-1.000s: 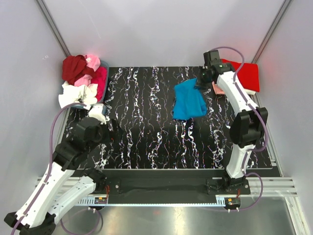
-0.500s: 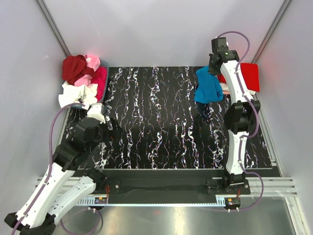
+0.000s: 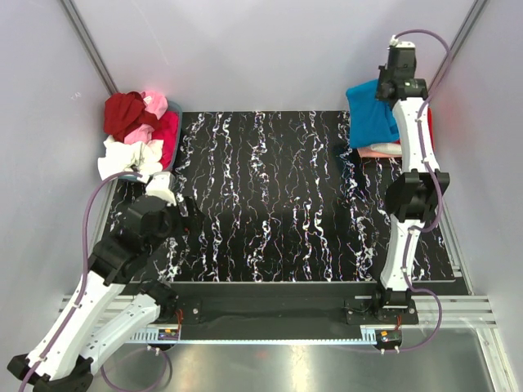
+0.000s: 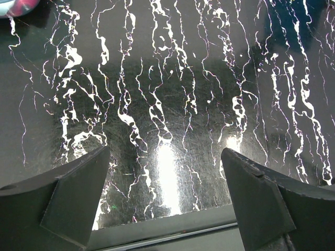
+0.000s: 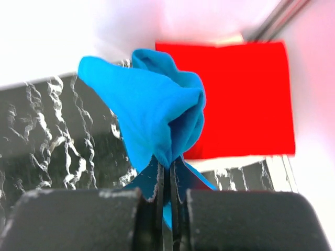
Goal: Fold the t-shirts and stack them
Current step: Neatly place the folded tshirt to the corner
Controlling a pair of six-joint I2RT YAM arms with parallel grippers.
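Note:
I will next move my right gripper to the right in the top view and lower it over the folded red t-shirt [image 3: 431,121] [image 5: 241,94] to release, because the blue t-shirt hangs partly beside it.
The bright blue t-shirt [image 3: 369,116] hangs bunched from my right gripper [image 3: 398,80], which is shut on a fold of it, high over the table's far right corner. In the right wrist view the blue t-shirt [image 5: 152,110] dangles from the pinched right gripper [image 5: 166,168] above a folded red t-shirt [image 5: 241,94]. That red one lies on a paler folded one [image 3: 384,150]. Unfolded t-shirts in dark red, pink, magenta and white [image 3: 137,131] are heaped at the far left. My left gripper [image 4: 166,151] stands open over bare mat near the left front [image 3: 186,222].
The black marbled mat [image 3: 270,196] covers the table. The loose heap sits in a blue-grey basin [image 3: 176,114]. White walls with metal posts close in the back and sides. A rail [image 3: 270,327] runs along the near edge.
My right arm has swung the blue t-shirt up off the mat and to the far right, over the folded red one. The left arm has not moved.

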